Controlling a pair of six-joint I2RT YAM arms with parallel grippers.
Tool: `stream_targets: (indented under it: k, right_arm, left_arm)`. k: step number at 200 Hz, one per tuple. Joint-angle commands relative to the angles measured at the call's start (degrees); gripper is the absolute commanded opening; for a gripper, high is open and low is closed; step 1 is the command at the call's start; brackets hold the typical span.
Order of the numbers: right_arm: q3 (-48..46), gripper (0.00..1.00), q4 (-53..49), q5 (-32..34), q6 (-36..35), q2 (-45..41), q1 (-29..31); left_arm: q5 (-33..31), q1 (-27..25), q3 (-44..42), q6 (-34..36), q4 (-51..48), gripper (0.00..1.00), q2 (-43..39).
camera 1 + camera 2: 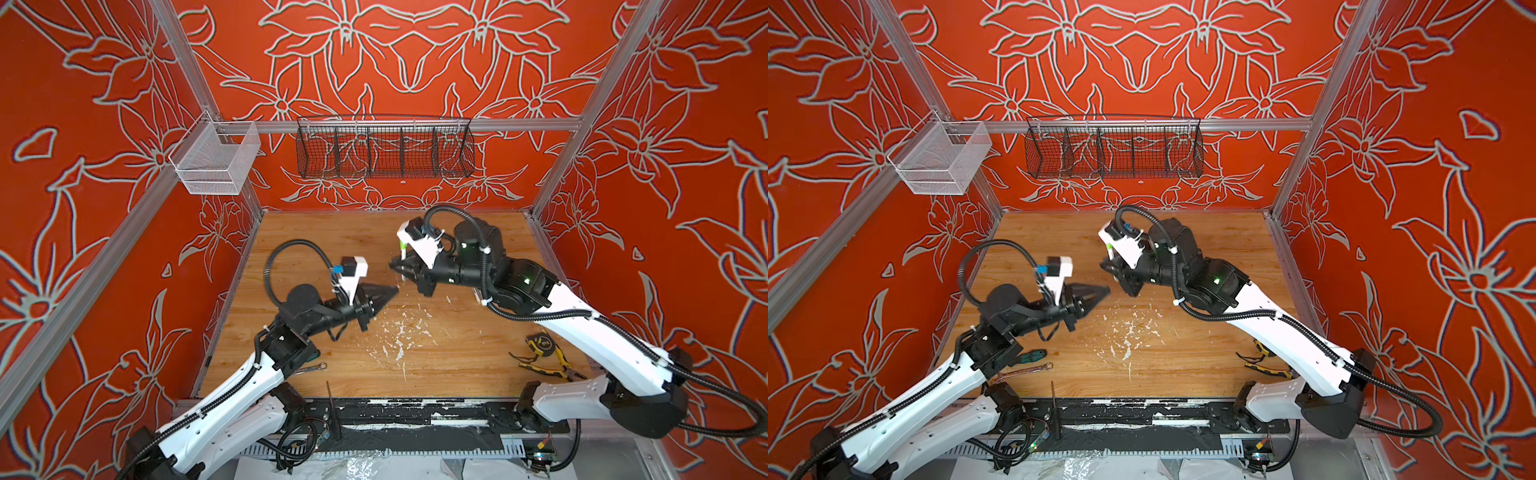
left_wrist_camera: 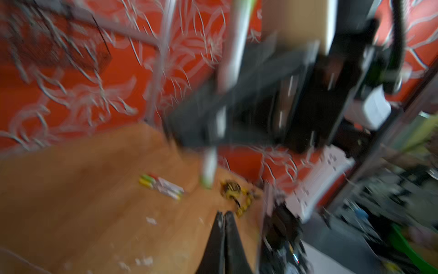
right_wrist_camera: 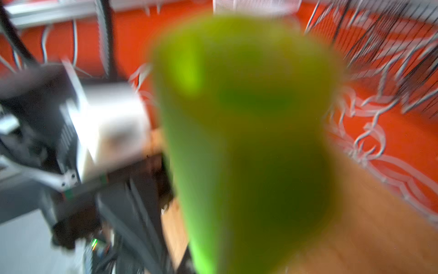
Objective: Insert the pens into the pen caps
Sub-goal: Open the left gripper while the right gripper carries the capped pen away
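Note:
Next I should move my right gripper to the right and lower it to the bare tabletop beside the pens, tipping its fingers downward, and release the green pen, since the other pens already lie there.
My right gripper (image 1: 398,266) is raised over the middle of the table, shut on a white-barrelled pen (image 2: 233,49) that stands roughly upright in it. The pen shows green at its lower tip (image 2: 208,181) and at its upper end (image 1: 402,248). In the right wrist view that green end (image 3: 248,142) fills the frame as a blur and hides the jaws; I cannot tell if it is a pen cap. Just below and left, my left gripper (image 1: 394,289) is shut and empty, its tips (image 2: 224,214) pointing at the right gripper. Several pens (image 2: 162,186) lie together on the table. Loose pen caps are out of view.
A yellow tape measure (image 1: 540,341) and yellow pliers (image 1: 548,369) lie at the right front. A silver wrench (image 1: 312,367) and a green-handled screwdriver (image 1: 1034,354) lie by the left arm. A black wire basket (image 1: 384,151) and a white mesh basket (image 1: 216,160) hang on the walls.

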Motion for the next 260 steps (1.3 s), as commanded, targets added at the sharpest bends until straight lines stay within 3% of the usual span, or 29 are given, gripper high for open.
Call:
stream_targets:
  k: [1,57,61,72,80,95,102,171,260]
  right_arm:
    - [-1.6,0.0,12.8,0.7,1.9,-4.7,0.7]
    - [-13.4,0.0,-0.1,7.4,7.8,-11.8,-0.8]
    - [-13.9,0.0,-1.4,7.8,8.5,-12.0,-1.4]
    - [-15.6,0.0,-5.6,8.0,10.7,-12.0,-3.4]
    - [-16.7,0.0,-8.8,7.3,12.5,-11.6,-5.5]
    - [-19.0,0.0,-13.2,7.5,14.6,-10.6,-8.7]
    - [-19.8,0.0,-14.9,8.0,15.2,-9.8,-9.9]
    - [-23.0,0.0,-22.5,11.6,11.5,7.1,-21.3]
    - [-10.4,0.01,-29.1,19.2,4.3,31.0,-32.4]
  left_arm:
    - [5.7,-0.5,-2.1,1.0,-15.2,0.0,0.5]
    - [2.1,1.7,-0.9,-0.3,-15.8,0.0,-6.5]
    - [1.5,1.7,-0.7,-0.3,-16.1,0.07,-7.1]
    - [0.3,1.9,-0.1,-0.4,-16.9,0.48,-8.3]
    - [-1.2,1.9,0.4,-0.8,-17.7,0.71,-9.0]
    - [-3.1,1.9,1.2,-0.9,-19.0,0.94,-10.2]
    - [-3.9,1.9,1.5,-0.8,-19.7,1.0,-10.6]
    - [-6.7,2.0,2.7,-0.5,-22.7,0.97,-13.6]
    - [-8.0,2.0,2.9,-0.1,-23.3,0.97,-14.6]
